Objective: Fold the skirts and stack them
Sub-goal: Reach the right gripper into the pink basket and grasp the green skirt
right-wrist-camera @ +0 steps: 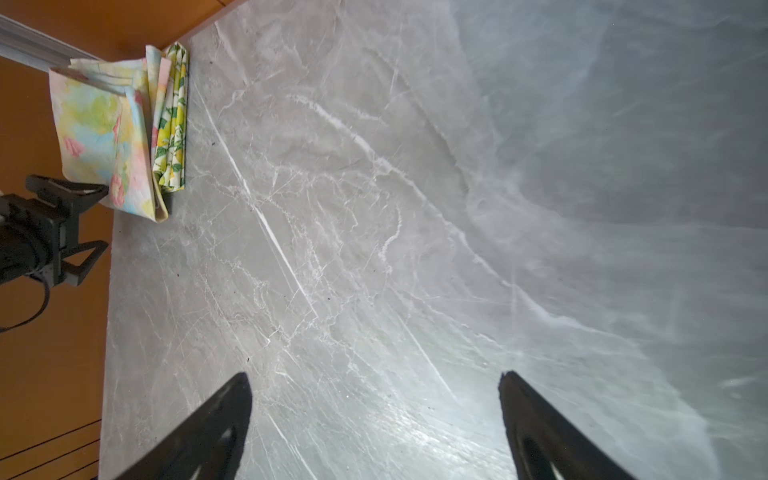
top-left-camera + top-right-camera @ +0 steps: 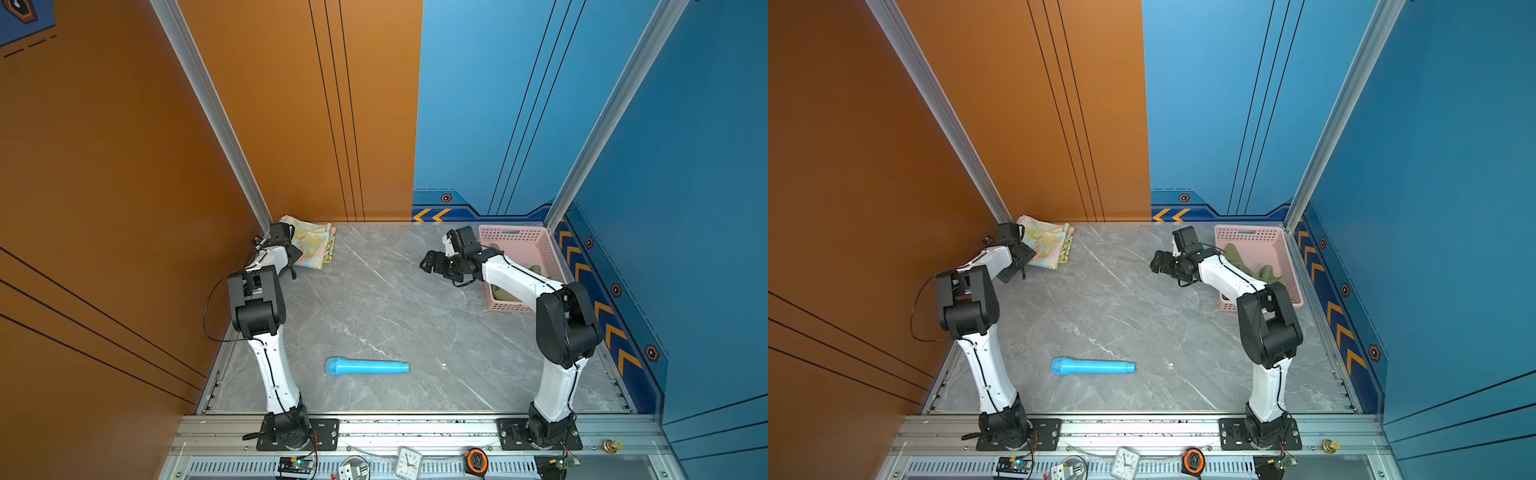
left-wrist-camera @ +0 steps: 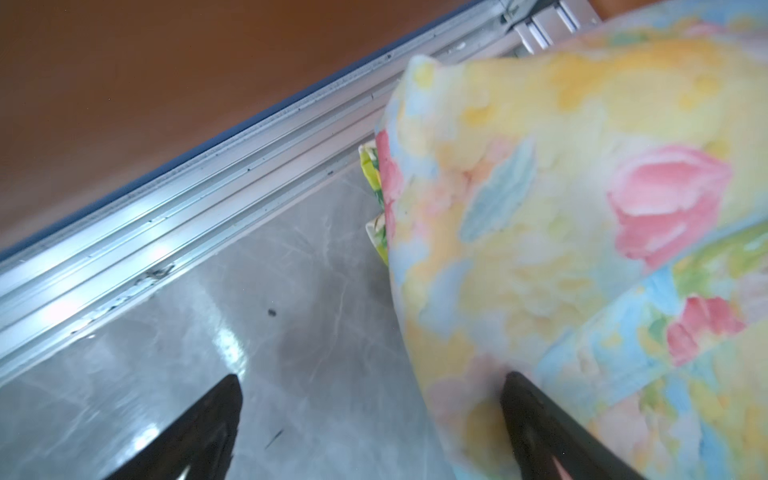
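My right gripper moves over the basket's rim and down onto the olive skirt's bunched upper corner (image 2: pixel 1234 256) next, as that corner lies past the rim, below the gripper.
The pastel skirt (image 2: pixel 309 245) (image 2: pixel 1044 243) (image 3: pixel 582 208) (image 1: pixel 99 124) lies folded in the back left corner, on top of the lemon-print skirt (image 2: pixel 330 250) (image 2: pixel 1066 250) (image 3: pixel 371 166) (image 1: pixel 174 124). My left gripper (image 2: pixel 296 264) (image 2: pixel 1022 266) (image 3: pixel 374 378) is open at the stack's near edge; one fingertip (image 3: pixel 519 395) rests over the pastel cloth and nothing is pinched. The olive skirt (image 2: pixel 505 293) (image 2: pixel 1266 272) sits crumpled in the pink basket (image 2: pixel 515 237) (image 2: pixel 1250 235). My right gripper (image 2: pixel 428 262) (image 2: pixel 1156 262) (image 1: pixel 374 376) hangs open above bare table, left of the basket.
A blue cylinder (image 2: pixel 368 367) (image 2: pixel 1092 367) lies on the marble table near the front. Orange and blue walls close in the left, back and right sides. A clock (image 2: pixel 408 461) and a tape measure (image 2: pixel 476 459) sit on the front rail.
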`<control>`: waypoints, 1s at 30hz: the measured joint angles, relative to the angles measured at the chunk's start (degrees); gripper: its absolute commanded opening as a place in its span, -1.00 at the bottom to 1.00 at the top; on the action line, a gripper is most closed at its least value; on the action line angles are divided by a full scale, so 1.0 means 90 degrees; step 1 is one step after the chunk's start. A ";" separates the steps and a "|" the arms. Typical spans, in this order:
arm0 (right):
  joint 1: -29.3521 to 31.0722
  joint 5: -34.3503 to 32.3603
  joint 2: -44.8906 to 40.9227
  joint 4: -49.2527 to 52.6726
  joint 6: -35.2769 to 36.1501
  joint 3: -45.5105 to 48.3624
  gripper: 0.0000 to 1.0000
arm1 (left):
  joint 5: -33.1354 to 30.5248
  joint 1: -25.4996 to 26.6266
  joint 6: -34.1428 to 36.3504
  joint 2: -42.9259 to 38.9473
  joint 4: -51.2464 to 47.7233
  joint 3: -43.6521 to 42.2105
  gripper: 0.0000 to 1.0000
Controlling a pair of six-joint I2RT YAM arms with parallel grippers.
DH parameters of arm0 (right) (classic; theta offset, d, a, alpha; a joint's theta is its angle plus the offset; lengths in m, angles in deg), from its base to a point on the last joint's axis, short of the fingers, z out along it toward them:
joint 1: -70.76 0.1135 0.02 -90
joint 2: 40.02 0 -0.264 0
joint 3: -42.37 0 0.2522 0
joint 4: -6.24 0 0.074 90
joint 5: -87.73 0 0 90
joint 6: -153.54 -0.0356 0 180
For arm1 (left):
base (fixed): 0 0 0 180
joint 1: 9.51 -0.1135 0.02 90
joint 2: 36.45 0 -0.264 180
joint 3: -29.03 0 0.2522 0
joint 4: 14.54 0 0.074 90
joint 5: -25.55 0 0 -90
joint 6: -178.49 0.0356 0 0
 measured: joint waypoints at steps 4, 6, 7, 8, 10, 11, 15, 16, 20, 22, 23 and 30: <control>-0.0559 -0.0566 -0.0772 0.0313 0.0226 0.0010 0.80 | 0.0104 0.0359 0.0780 -0.0748 -0.0316 -0.0136 0.96; -0.0901 -0.0874 -0.1137 0.0444 0.0291 0.0017 0.79 | 0.0197 0.0641 0.1168 -0.1144 -0.0362 -0.0194 0.96; -0.1078 -0.1081 -0.1316 0.0522 0.0335 0.0022 0.79 | 0.0226 0.0838 0.1401 -0.1355 -0.0386 -0.0206 0.96; -0.1251 -0.1319 -0.1467 0.0629 0.0369 0.0022 0.78 | 0.0262 0.1025 0.1615 -0.1518 -0.0408 -0.0206 0.96; -0.1503 -0.1690 -0.1654 0.0833 0.0437 0.0027 0.77 | 0.0316 0.1464 0.2040 -0.1817 -0.0447 -0.0206 0.96; -0.1627 -0.1875 -0.1732 0.0942 0.0461 0.0044 0.76 | 0.0413 0.1707 0.2266 -0.1943 -0.0476 -0.0199 0.96; -0.2008 -0.2307 -0.1804 0.1316 0.0610 0.0143 0.74 | 0.1168 0.2567 0.2994 -0.2183 -0.0578 -0.0155 0.96; -0.2108 -0.2314 -0.1797 0.1392 0.0653 0.0185 0.71 | 0.1430 0.2766 0.3162 -0.2215 -0.0627 -0.0155 0.96; -0.2516 -0.2266 -0.1581 0.1688 0.0916 0.0204 0.62 | 0.2329 0.3487 0.3757 -0.2380 -0.0782 -0.0270 0.96; -0.2630 -0.2215 -0.1311 0.1807 0.1064 0.0155 0.58 | 0.2616 0.3815 0.3980 -0.2572 -0.0840 -0.0483 0.96; -0.2659 -0.2147 -0.1156 0.1836 0.1129 0.0124 0.56 | 0.2735 0.3898 0.4048 -0.2633 -0.0860 -0.0546 0.96; -0.2657 -0.1608 0.0202 0.2030 0.1489 -0.0442 0.47 | 0.3390 0.4197 0.4316 -0.2990 -0.0981 -0.1015 0.96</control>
